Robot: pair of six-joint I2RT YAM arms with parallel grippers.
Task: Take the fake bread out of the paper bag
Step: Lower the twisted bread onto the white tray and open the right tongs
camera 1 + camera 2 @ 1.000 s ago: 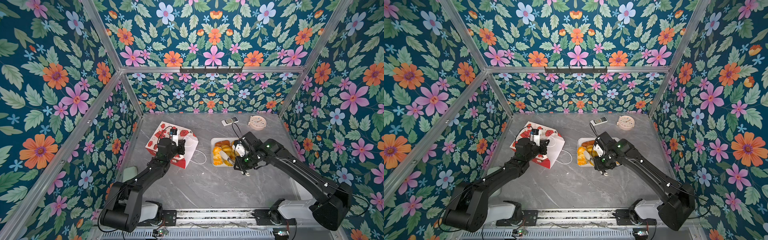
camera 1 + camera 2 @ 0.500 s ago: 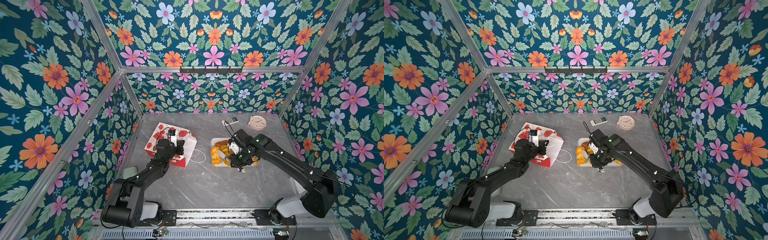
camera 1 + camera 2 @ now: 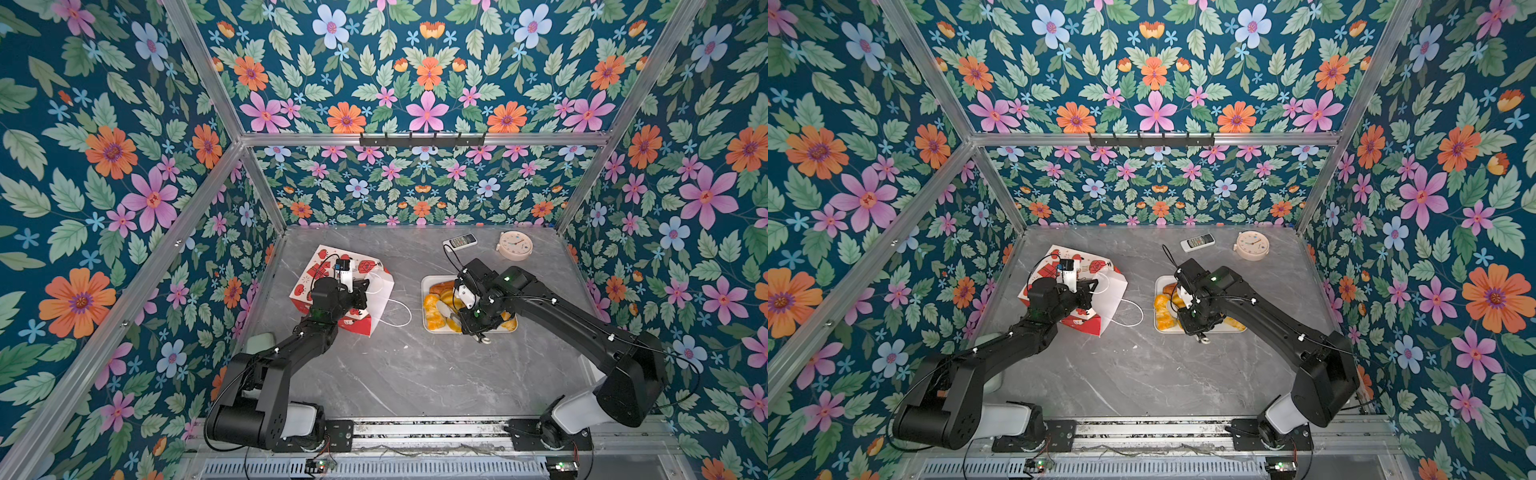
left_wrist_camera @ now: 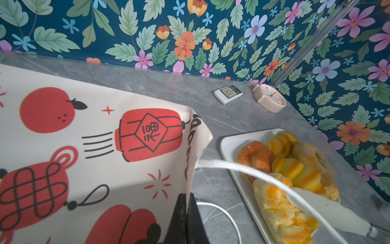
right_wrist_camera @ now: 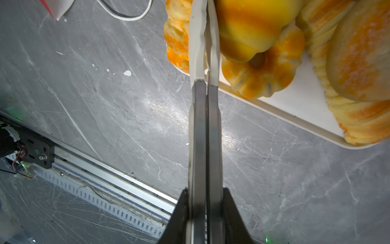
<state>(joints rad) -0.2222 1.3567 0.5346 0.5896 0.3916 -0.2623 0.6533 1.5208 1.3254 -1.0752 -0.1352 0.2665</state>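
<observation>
Next I should edge my right gripper outward and release the shut tongs above the long bread on the tray's end (image 3: pixel 433 313) by the bag (image 3: pixel 322 268).
The paper bag (image 3: pixel 322 268) (image 3: pixel 1115 293) lies on its side at the left, its mouth facing the tray. What is inside it is hidden. My left gripper (image 3: pixel 362 291) (image 4: pixel 186 198) is shut on the rim of the paper bag (image 4: pixel 84 137) at its mouth. Several pieces of fake bread (image 3: pixel 434 316) (image 3: pixel 1163 321) (image 4: pixel 280 202) lie piled on a white tray (image 3: pixel 428 279) (image 4: pixel 230 143). My right gripper (image 3: pixel 468 323) (image 5: pixel 204 192) is shut on metal tongs (image 5: pixel 203 126). Their white tips are pressed together over the tray beside a ring donut (image 5: pixel 261 76).
A remote (image 3: pixel 459 241) (image 4: pixel 228 94) and a pink clock (image 3: pixel 515 246) (image 4: pixel 270 100) sit by the back wall. The bag's white cord handle (image 3: pixel 399 322) (image 4: pixel 232 166) loops on the table between bag and tray. Flowered walls close in three sides.
My right arm has shifted slightly left over the tray with the tongs still shut. The left gripper keeps its hold on the bag's rim and has hardly moved.
</observation>
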